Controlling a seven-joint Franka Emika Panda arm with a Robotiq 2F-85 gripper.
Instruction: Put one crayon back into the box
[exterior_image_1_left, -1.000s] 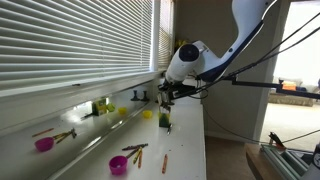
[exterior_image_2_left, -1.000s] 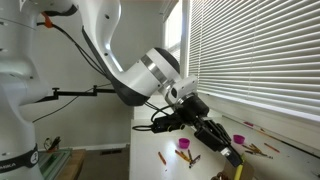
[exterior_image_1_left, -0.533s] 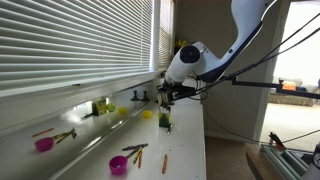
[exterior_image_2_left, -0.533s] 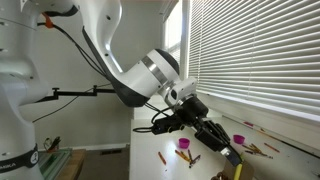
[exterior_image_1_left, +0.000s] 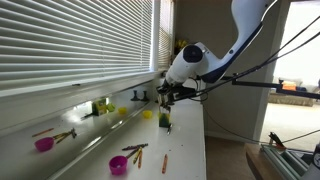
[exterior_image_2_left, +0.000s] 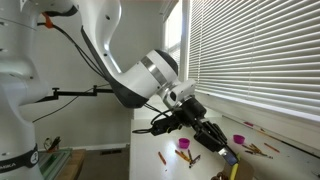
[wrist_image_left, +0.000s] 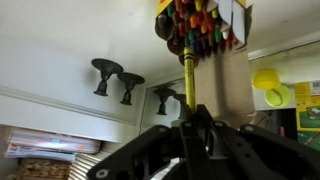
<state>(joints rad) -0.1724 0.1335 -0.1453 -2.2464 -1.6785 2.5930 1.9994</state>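
My gripper will next go down to slide the crayon into the box's open top (exterior_image_1_left: 164, 112) (wrist_image_left: 206, 34) below and let go of it, because the crayon's far end reaches that top.
My gripper (wrist_image_left: 194, 118) is shut on a yellow-green crayon (wrist_image_left: 186, 78). The crayon points away from the jaws, and its far end reaches the open top of the box (wrist_image_left: 198, 24), which is full of colourful crayons. In both exterior views the gripper (exterior_image_1_left: 165, 96) (exterior_image_2_left: 216, 141) hangs just above the small dark box (exterior_image_1_left: 164, 123) (exterior_image_2_left: 233, 158), which stands on the white counter. Loose crayons (exterior_image_1_left: 135, 151) lie on the counter nearer the camera.
A yellow cup (exterior_image_1_left: 147, 114) (wrist_image_left: 267, 84) stands beside the box. Magenta cups (exterior_image_1_left: 118, 165) (exterior_image_1_left: 44, 144) (exterior_image_2_left: 184, 144) sit along the counter. Window blinds (exterior_image_1_left: 70, 40) run along one side. Two dark funnel-shaped objects (wrist_image_left: 113, 78) stand near the wall.
The gripper with the crayon has crept slightly closer to the box; otherwise nothing has visibly moved.
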